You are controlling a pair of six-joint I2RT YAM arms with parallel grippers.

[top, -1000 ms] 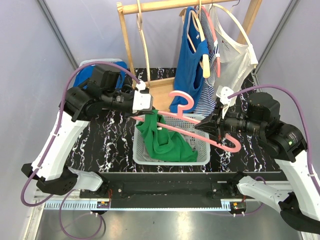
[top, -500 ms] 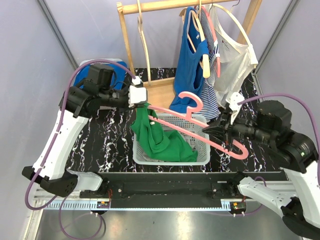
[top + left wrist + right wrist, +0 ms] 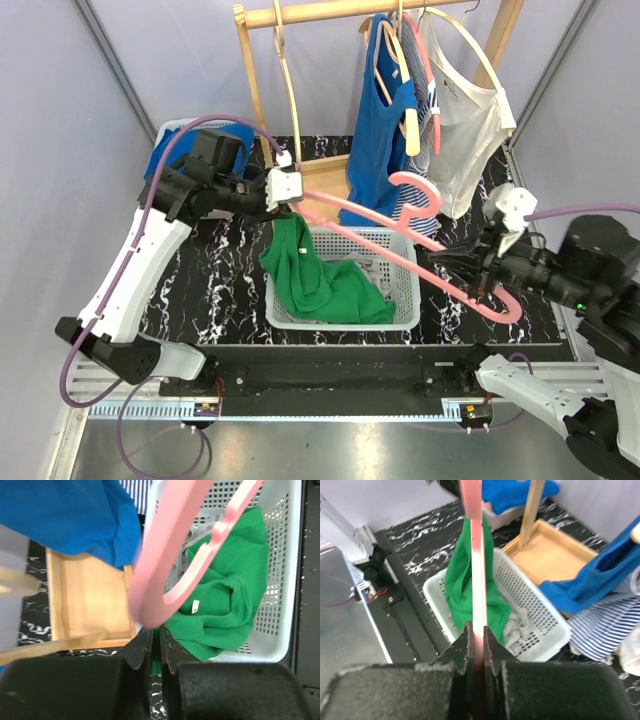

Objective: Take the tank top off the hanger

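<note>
My right gripper should next move outward to the hanger bar's bare part (image 3: 335, 12) and release the hanger, because that part is outward and to my right gripper's left in the top view.
The green tank top (image 3: 305, 275) hangs from my left gripper (image 3: 291, 206), which is shut on its strap; the rest lies bunched in the white basket (image 3: 405, 312). The pink hanger (image 3: 400, 258) slants from that strap up to my right gripper (image 3: 452, 268), which is shut on its bar. In the left wrist view the green cloth (image 3: 225, 605) is pinched in my left gripper (image 3: 156, 647), with the hanger's end (image 3: 165, 570) just above. In the right wrist view my right gripper (image 3: 476, 630) clamps the hanger (image 3: 474, 555). Whether the strap still loops over the hanger's end cannot be told.
A wooden rack (image 3: 262, 95) stands behind the basket with a blue top (image 3: 380, 150), a striped one and a white top (image 3: 465, 120) on hangers. Its wooden base (image 3: 325, 185) sits behind the basket. A blue cloth (image 3: 165, 155) lies at the back left.
My right gripper has drawn the hanger to the right and away from the left arm. My left gripper has come down and moved back with the strap, holding the green top's edge out of the basket.
</note>
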